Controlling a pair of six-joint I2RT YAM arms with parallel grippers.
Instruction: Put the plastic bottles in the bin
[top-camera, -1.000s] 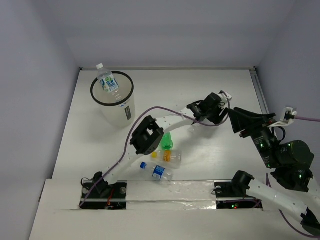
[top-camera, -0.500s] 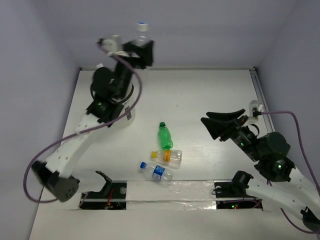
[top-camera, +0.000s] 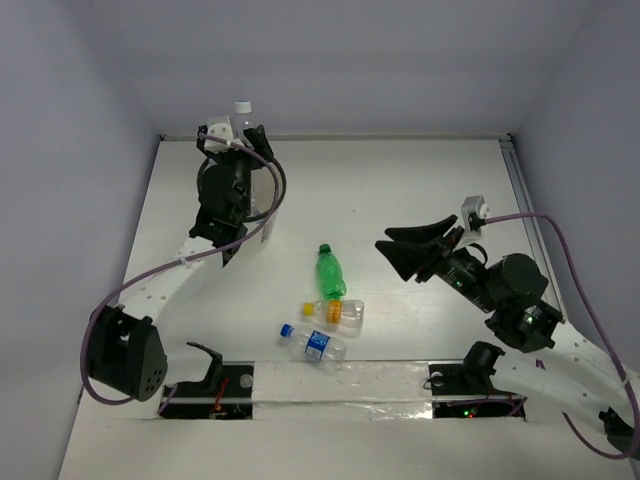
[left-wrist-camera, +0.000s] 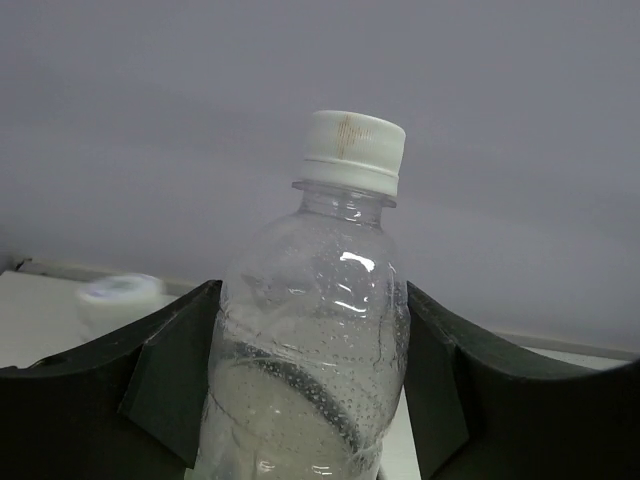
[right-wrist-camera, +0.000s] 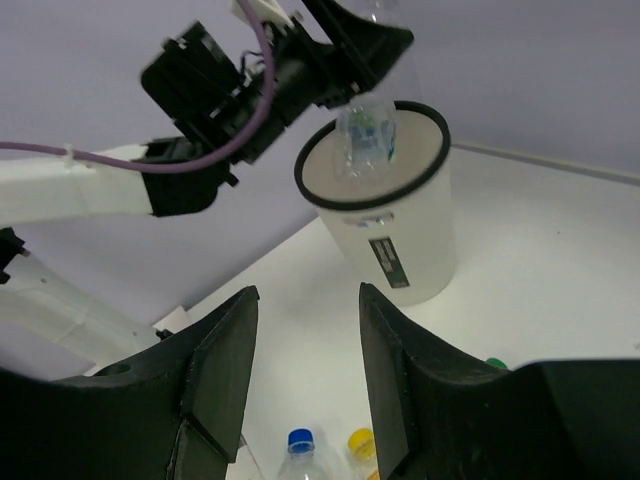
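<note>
I need to move my left gripper down toward the bin's opening next and let go of the plain clear bottle, because the bottle already hangs upright above the bin's black rim.
My left gripper is shut on a plain clear bottle with a white cap and holds it upright above the bin, a white bucket with a black rim. A blue-label bottle stands inside the bin. On the table lie a green bottle, a clear bottle with an orange label and yellow cap, and a blue-label, blue-capped bottle. My right gripper is open and empty, raised to the right of the green bottle, pointing at the bin.
The left arm arcs from its base up the left side of the table and covers most of the bin in the top view. White walls close off the back and both sides. A metal rail runs along the right edge.
The left arm swung up from the back right of the table to the bin with the clear bottle, then lowered it toward the rim. The right gripper moved left and forward, still open.
</note>
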